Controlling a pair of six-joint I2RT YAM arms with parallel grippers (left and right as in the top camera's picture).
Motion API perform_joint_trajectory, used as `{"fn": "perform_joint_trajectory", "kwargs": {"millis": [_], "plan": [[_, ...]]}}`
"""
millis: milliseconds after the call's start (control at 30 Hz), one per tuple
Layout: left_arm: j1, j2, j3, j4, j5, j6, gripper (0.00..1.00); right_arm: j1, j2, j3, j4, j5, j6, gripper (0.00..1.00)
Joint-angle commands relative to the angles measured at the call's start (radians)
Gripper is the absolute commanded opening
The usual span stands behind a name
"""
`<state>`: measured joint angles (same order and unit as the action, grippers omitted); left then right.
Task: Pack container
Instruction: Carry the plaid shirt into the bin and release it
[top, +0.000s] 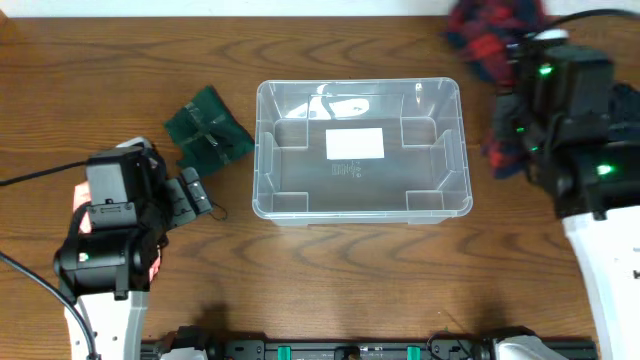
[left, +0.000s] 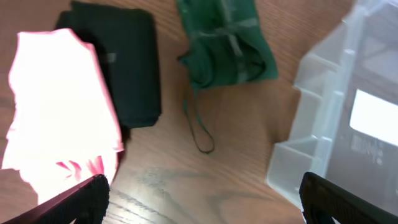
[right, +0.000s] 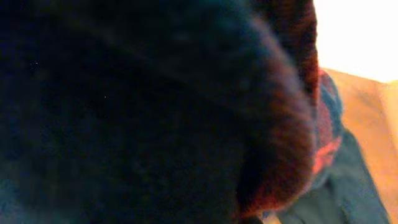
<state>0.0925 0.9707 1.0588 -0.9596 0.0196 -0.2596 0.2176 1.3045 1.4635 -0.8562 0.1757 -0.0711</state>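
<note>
My right gripper will next carry the plaid cloth (top: 490, 35) over the empty container's labelled base (top: 362, 155) and release it, as the container lies to its left in the overhead view.
The clear plastic container (top: 262, 160) stands open in the middle of the table, with only a white label (top: 355, 143) on its base. Its corner shows in the left wrist view (left: 311, 93). My left gripper (left: 205, 202) is open and empty, high over the table just left of the container. In the overhead view it is at the lower left (top: 192, 195). My right arm (top: 560, 100) holds up a red and blue plaid cloth (top: 490, 35) at the far right. Dark plaid fabric (right: 155, 112) fills the right wrist view and hides the jaws.
A green cloth (top: 207, 127) with a loose cord lies left of the container and shows in the left wrist view (left: 227, 43). A dark folded cloth (left: 130, 68) and a pink cloth (left: 62, 112) lie beside it, under my left arm.
</note>
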Motion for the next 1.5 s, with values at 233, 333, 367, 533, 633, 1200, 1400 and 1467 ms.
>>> {"fn": "perform_joint_trajectory", "kwargs": {"millis": [233, 333, 367, 533, 633, 1200, 1400, 1467], "plan": [[0.023, 0.002, 0.021, -0.005, -0.005, -0.016, 0.98, 0.304, 0.303, -0.009, 0.015, -0.05, -0.053, 0.01], [0.023, 0.002, 0.021, -0.005, -0.005, -0.016, 0.98, 0.339, 0.414, -0.009, 0.012, -0.058, -0.019, 0.01], [0.022, 0.002, 0.021, -0.005, -0.005, -0.016, 0.98, 0.35, 0.447, -0.009, 0.014, -0.071, -0.02, 0.01], [0.023, 0.002, 0.021, -0.005, -0.005, -0.016, 0.98, 0.401, 0.534, -0.009, 0.008, -0.098, -0.024, 0.15], [0.023, 0.002, 0.021, -0.005, -0.005, -0.015, 0.98, 0.408, 0.494, 0.007, -0.002, -0.066, -0.01, 0.99], [0.022, 0.002, 0.021, -0.001, -0.005, -0.016, 0.98, -0.289, 0.135, -0.026, -0.177, 0.284, 0.101, 0.99], [0.022, 0.002, 0.021, -0.001, -0.005, -0.016, 0.98, -0.585, 0.314, -0.14, -0.121, 0.284, 0.074, 0.99], [0.022, 0.002, 0.021, -0.001, -0.005, -0.016, 0.98, -0.638, 0.378, -0.149, -0.101, 0.28, 0.079, 0.99]]}}
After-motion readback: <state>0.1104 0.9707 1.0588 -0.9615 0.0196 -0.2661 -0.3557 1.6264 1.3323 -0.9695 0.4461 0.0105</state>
